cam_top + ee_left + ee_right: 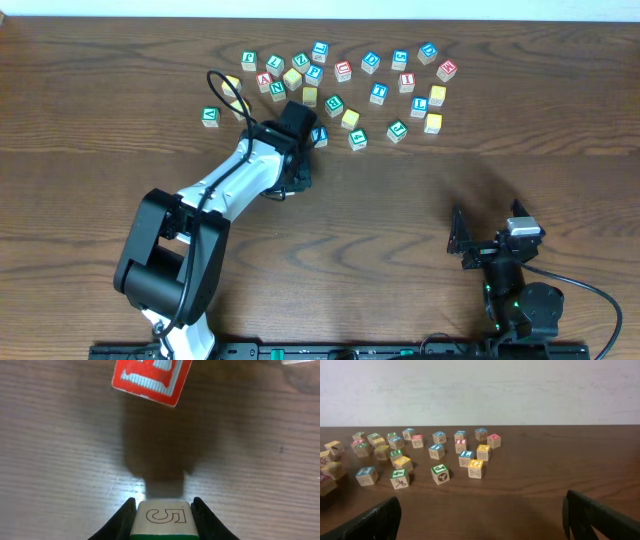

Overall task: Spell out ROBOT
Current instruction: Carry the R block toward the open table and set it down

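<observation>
My left gripper holds the wooden block and should next lower it to the table, short of the block with the red side, and let it go.
My left gripper (164,504) is shut on a wooden block (165,517) with an outlined "5" on its side and a green top face. It holds the block a little above the table and casts a shadow below. A red-faced block (150,379) lies just ahead of it. In the overhead view the left gripper (298,125) is at the near edge of the scattered letter blocks (343,72), and the held block is hidden under it. My right gripper (480,520) is wide open and empty, high over bare table, and shows in the overhead view (487,243) at the lower right.
Many coloured letter blocks lie loose across the far middle of the table (420,104), and they also show in the right wrist view (440,474). A blue block (319,134) sits right beside the left gripper. A white wall backs the table.
</observation>
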You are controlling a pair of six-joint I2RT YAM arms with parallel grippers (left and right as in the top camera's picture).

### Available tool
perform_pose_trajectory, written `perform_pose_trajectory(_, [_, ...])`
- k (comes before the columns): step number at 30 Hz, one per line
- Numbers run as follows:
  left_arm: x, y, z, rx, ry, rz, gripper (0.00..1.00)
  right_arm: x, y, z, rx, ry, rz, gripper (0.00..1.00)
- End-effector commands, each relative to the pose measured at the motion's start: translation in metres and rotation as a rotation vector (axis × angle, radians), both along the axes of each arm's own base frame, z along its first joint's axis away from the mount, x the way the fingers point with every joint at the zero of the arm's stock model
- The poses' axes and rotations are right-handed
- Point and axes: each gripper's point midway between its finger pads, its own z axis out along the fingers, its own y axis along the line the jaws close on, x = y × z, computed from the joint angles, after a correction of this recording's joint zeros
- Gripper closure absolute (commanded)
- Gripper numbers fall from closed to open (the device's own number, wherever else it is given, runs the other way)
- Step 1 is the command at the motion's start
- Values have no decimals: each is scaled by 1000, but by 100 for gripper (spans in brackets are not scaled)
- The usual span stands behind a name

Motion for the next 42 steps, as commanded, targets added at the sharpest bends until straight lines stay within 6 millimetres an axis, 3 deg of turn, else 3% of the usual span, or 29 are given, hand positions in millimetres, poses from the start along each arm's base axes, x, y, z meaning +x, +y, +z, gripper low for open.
perform_pose_trajectory(1, [-1, 3, -8, 16, -1, -14, 79, 0, 1, -1, -15, -1, 4, 1])
perform_pose_trajectory(11, [0, 2, -9, 34, -5, -119, 79, 0, 1, -1, -15, -1, 4, 1])
perform_pose_trajectory(18, [-8, 0, -29, 23, 57, -124, 79, 0, 1, -1, -15, -1, 4, 1])
perform_pose_trajectory(22, [-7, -1, -30, 23, 55, -124, 78, 0, 1, -1, -15, -1, 4, 1])
perform_pose_trajectory(31, [-6, -1, -30, 21, 50, -124, 56, 0, 1, -1, -15, -1, 4, 1])
perform_pose_trajectory(42, [3, -6, -13, 7, 5, -139, 55, 0, 1, -1, -15, -1, 4, 1])
